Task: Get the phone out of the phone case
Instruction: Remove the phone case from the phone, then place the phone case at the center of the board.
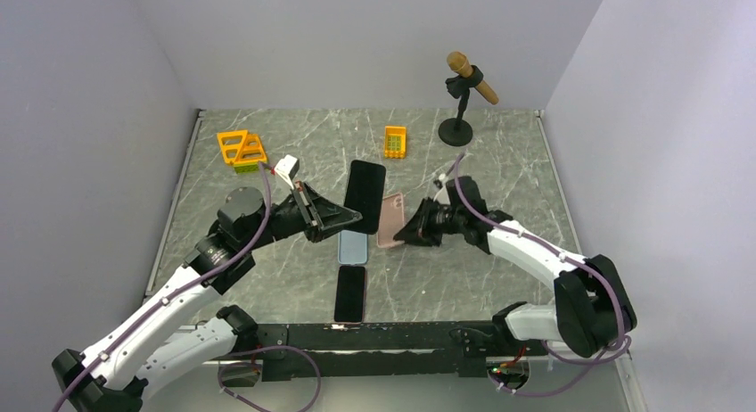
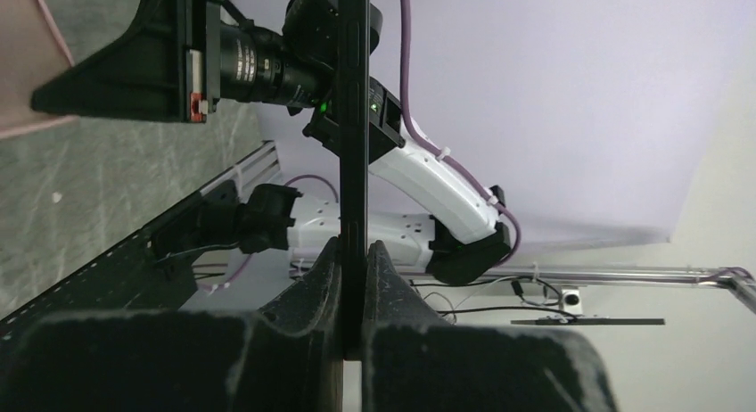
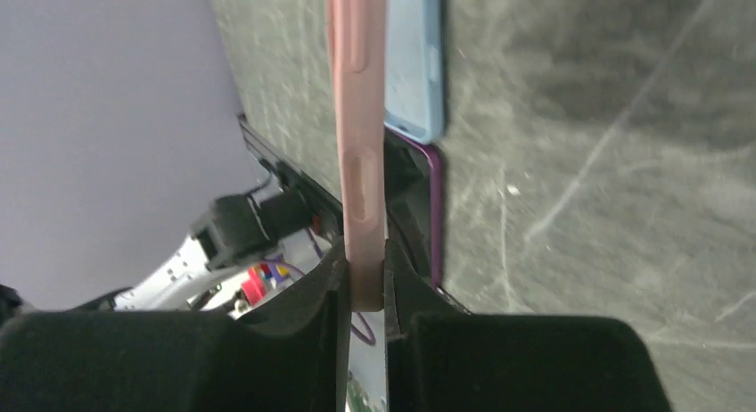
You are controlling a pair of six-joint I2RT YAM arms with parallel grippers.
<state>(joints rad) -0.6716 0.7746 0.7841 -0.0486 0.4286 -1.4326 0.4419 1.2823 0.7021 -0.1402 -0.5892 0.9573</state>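
My left gripper will next go back and down to let go of the black phone on the bare tabletop beside the purple-edged phone, as phone and pink case are separate.
My left gripper is shut on a black phone and holds it above the table; in the left wrist view the phone shows edge-on between the pads. My right gripper is shut on an empty pink phone case, just right of the phone; in the right wrist view the case runs edge-on up from the jaws. Phone and case are apart.
A light blue case and a bare dark phone with a purple frame lie on the table below the grippers. An orange rack, a small orange block and a microphone stand stand at the back.
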